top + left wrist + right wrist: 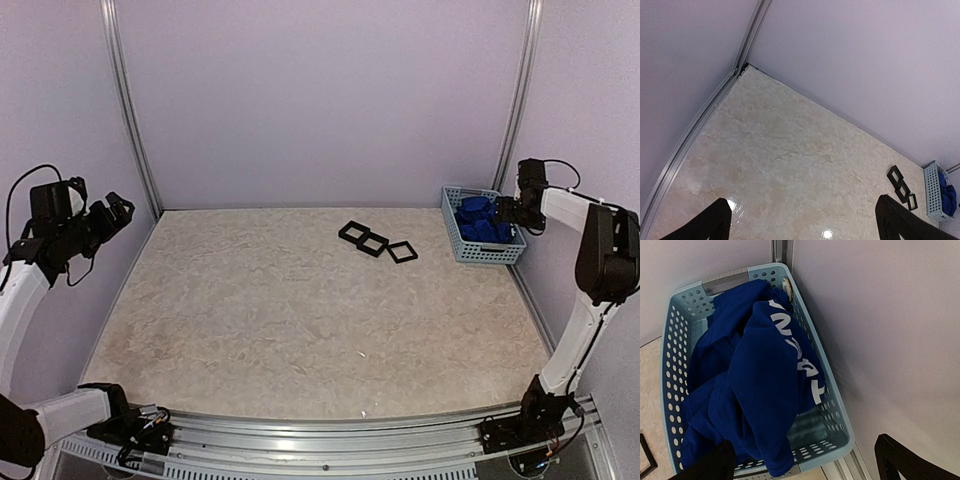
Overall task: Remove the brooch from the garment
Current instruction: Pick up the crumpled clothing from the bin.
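I will next lower my right gripper to the garment's raised middle fold beside the white lettering.
The garment, a royal-blue T-shirt with white lettering, lies crumpled in a light-blue perforated basket. It also shows in the top view. A small round pale object sits at the basket's far rim; I cannot tell whether it is the brooch. My right gripper is open and empty, hovering above the basket's near end; in the top view it is over the basket. My left gripper is open and empty, raised at the far left.
Three black square frames lie in a row on the marbled table, left of the basket; they also show in the left wrist view. The basket stands against the right wall at the back right corner. Metal rails border the table.
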{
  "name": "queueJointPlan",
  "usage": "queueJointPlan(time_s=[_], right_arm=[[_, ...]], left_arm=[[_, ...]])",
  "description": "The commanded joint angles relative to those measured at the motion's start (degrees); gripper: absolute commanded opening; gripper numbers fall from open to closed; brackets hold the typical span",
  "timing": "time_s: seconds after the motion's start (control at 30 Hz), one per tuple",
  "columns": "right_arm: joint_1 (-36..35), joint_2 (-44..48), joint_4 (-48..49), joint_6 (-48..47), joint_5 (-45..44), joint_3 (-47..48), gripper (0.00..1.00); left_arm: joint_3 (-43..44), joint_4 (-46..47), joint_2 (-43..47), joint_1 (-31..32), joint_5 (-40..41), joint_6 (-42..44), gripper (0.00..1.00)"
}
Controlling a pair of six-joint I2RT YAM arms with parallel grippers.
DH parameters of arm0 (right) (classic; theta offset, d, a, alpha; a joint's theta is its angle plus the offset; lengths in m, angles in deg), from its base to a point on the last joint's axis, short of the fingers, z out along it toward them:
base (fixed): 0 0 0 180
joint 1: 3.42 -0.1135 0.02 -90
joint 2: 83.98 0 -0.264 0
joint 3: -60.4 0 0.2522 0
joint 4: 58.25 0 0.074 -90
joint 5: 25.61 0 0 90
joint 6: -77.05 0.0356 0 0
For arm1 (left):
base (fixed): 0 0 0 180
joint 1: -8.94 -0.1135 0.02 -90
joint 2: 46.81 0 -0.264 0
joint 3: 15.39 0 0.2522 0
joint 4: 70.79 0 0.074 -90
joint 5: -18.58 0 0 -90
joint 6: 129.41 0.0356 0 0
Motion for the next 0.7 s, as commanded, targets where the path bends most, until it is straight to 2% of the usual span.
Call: queueJointPlan(time_s=[0.0,0.3,0.47,0.53,0.67], right_arm=[[0.9,-5.7,-0.7,-2.1,4.2,5.7,1.0],[0.9,-18.9,-4.1,-1.9,5.6,16.6,0.98],[0.8,-24.4,-5.4,-1.9,9.0,21.2,0.93],[0.8,-26.2,-6.2,-1.4,9.7,23.1,0.83],[0.8,-26.7,-6.2,0.3,10.7,24.2,0.48]], left_arm=[[-1.3,-2.6,1.7,0.3,-1.4,-0.5,0.99],[-1.0,-4.8,2.5,0.8,-3.2,-1.1,0.99],[-1.2,-5.5,2.4,1.6,-3.7,-1.6,0.99],[-1.3,-5.8,2.4,1.8,-3.6,-2.1,0.99],[-1.2,-6.3,2.5,2.4,-3.2,-2.6,0.99]])
